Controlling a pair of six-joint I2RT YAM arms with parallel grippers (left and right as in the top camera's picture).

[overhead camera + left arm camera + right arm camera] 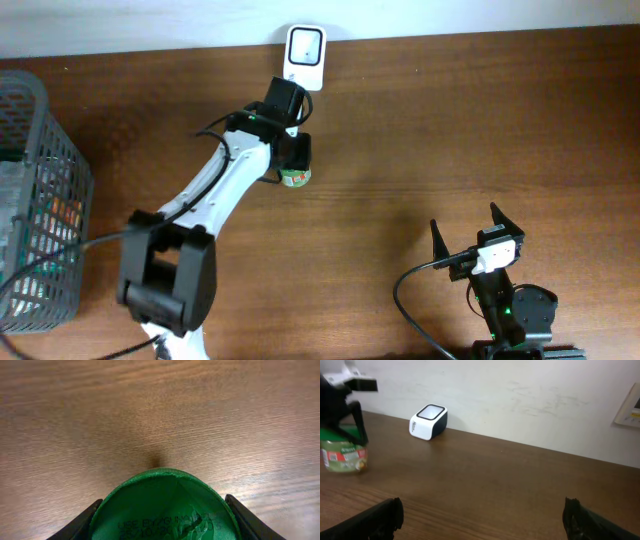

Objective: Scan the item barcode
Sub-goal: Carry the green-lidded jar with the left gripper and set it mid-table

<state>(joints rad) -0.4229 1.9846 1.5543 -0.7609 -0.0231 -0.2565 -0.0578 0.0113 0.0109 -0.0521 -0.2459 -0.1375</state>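
My left gripper lowers the jar upright onto the bare wood in front of the scanner next, then opens its fingers.
The item is a small jar with a green lid (162, 507) and a green label (342, 455). My left gripper (294, 160) is shut on it, one dark finger (80, 522) pressing each side of the lid. The jar (294, 177) sits a short way in front of the white barcode scanner (305, 45), which stands at the table's far edge (428, 422). I cannot tell whether the jar rests on the wood or hangs just above it. No barcode shows in any view. My right gripper (468, 225) is at the near right, open and empty (482, 520).
A grey wire basket (55, 140) holding several packets stands at the left edge. A black cable (410, 300) loops beside the right arm's base. A pale wall panel (630, 407) hangs at the far right behind the table.
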